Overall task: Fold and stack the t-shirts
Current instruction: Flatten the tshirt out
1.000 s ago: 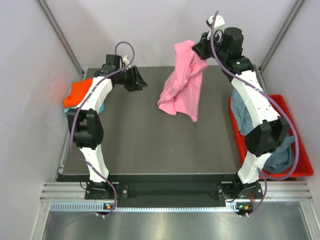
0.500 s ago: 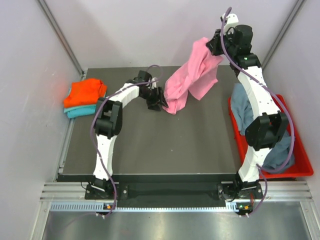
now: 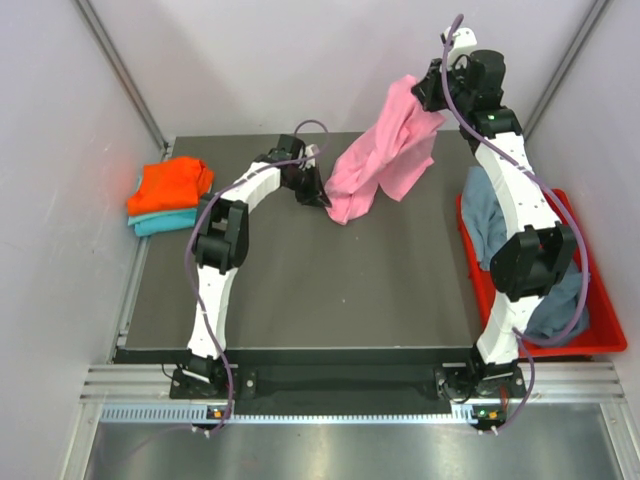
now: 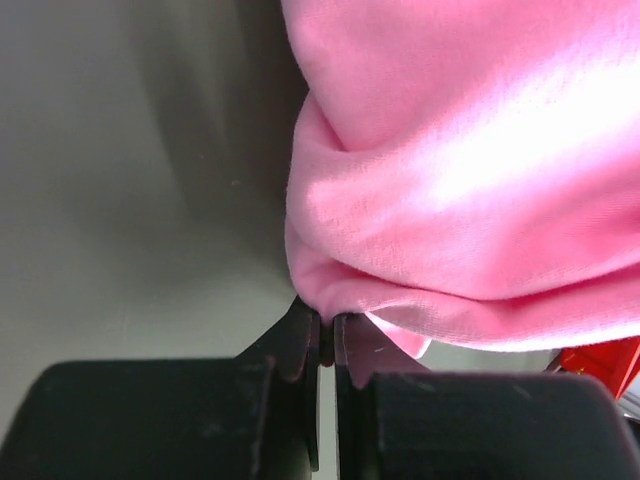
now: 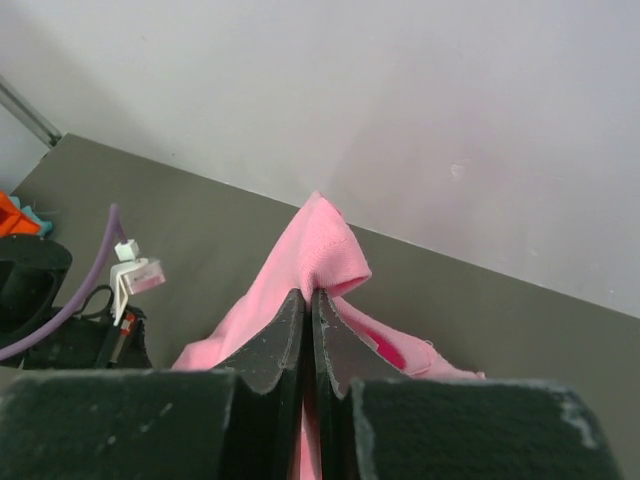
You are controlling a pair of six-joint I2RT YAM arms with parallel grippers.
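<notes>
The pink shirt (image 4: 460, 180) hangs bunched between my grippers. My left gripper should move toward the orange t-shirt and release the fold on the bare tabletop before it.
A large pink t-shirt (image 3: 385, 155) hangs over the back of the dark table (image 3: 300, 290). My right gripper (image 3: 425, 95) is shut on its top corner, high at the back right. In the right wrist view the pink cloth (image 5: 325, 245) bunches out from between the closed right gripper (image 5: 310, 300). My left gripper (image 3: 322, 195) is at the shirt's lower left end, shut on a fold of it. The left wrist view shows the left gripper (image 4: 327, 330) pinching the bottom roll of the pink shirt (image 4: 460, 180). A folded orange t-shirt (image 3: 172, 186) lies on a folded teal t-shirt (image 3: 165, 222) at the table's left edge.
A red bin (image 3: 600, 330) stands right of the table beside the right arm. It holds a grey-blue t-shirt (image 3: 488, 225) and a darker slate one (image 3: 560, 310). Pale walls close in the back and both sides.
My left arm has swung from near the orange stack across to the pink shirt and shut on its lower end. The right gripper has carried the shirt to the right.
</notes>
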